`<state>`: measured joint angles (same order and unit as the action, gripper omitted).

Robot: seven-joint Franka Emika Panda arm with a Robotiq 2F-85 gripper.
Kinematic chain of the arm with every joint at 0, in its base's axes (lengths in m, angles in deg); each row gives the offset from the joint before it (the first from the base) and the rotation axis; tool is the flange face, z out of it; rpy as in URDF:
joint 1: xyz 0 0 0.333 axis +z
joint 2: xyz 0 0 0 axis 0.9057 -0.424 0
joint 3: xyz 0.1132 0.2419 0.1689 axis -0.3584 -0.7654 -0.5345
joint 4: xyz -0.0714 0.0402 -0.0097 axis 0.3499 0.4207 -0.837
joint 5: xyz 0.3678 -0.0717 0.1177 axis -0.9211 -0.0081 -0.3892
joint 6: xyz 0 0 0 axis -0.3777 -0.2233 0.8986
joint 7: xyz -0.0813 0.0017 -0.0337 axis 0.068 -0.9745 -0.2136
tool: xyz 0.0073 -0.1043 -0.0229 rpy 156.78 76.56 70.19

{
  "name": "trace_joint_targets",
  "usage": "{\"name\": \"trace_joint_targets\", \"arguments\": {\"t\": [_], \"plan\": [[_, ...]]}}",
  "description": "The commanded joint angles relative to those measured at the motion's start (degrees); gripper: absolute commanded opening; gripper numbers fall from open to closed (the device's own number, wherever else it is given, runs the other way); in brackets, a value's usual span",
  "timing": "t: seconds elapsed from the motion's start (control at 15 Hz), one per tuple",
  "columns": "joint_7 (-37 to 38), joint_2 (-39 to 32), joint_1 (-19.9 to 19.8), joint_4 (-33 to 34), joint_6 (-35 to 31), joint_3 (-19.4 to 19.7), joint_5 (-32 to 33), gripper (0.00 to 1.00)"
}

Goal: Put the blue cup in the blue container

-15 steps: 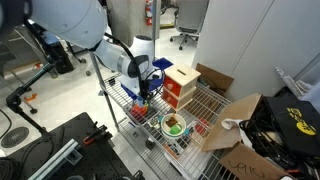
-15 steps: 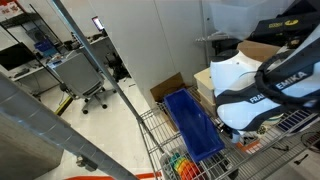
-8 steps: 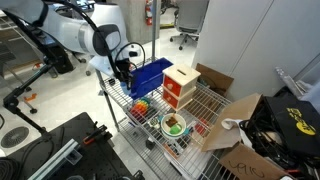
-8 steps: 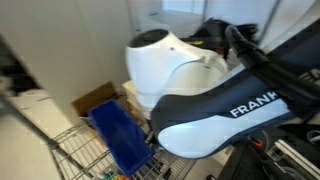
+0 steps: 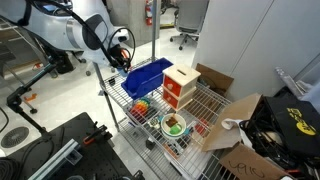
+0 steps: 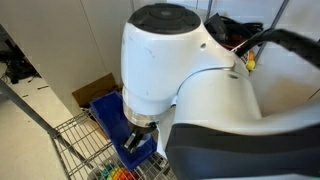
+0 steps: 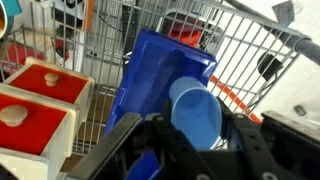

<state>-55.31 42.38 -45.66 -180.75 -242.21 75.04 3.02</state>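
Note:
My gripper moves toward the red-and-white box next, past the blue container's rim under the cup, lowers and releases, since the container's inside lies below that way.
In the wrist view my gripper (image 7: pixel 196 128) is shut on the blue cup (image 7: pixel 196 106), a small light-blue plastic cup held between the two black fingers with its round mouth towards the camera. The blue container (image 7: pixel 150 70), a deep-blue rectangular bin, lies right behind the cup on the wire rack. In both exterior views the gripper (image 5: pixel 123 60) (image 6: pixel 136 140) hangs above the near end of the blue container (image 5: pixel 150 74) (image 6: pixel 101 108). The cup itself can only partly be made out in those views.
A red-and-white box (image 5: pixel 181 86) (image 7: pixel 40 92) stands beside the bin. Small red and orange items (image 5: pixel 140 104) and a white bowl (image 5: pixel 175 125) sit on the wire rack (image 5: pixel 205 105). An open cardboard box (image 5: pixel 238 125) stands at the rack's far end.
My gripper has risen from the small items on the rack and moved back along the bin to its end, carrying the blue cup. The arm now fills one exterior view.

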Motion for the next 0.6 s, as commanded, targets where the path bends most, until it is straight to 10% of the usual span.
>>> {"name": "trace_joint_targets", "arguments": {"t": [0.0, 0.53], "plan": [[0.8, -7.1, 0.2, 5.8, -4.0, 3.0, 3.6, 0.18], [-3.2, -18.1, -0.2, 13.3, -2.4, 3.8, -0.5, 0.18]]}}
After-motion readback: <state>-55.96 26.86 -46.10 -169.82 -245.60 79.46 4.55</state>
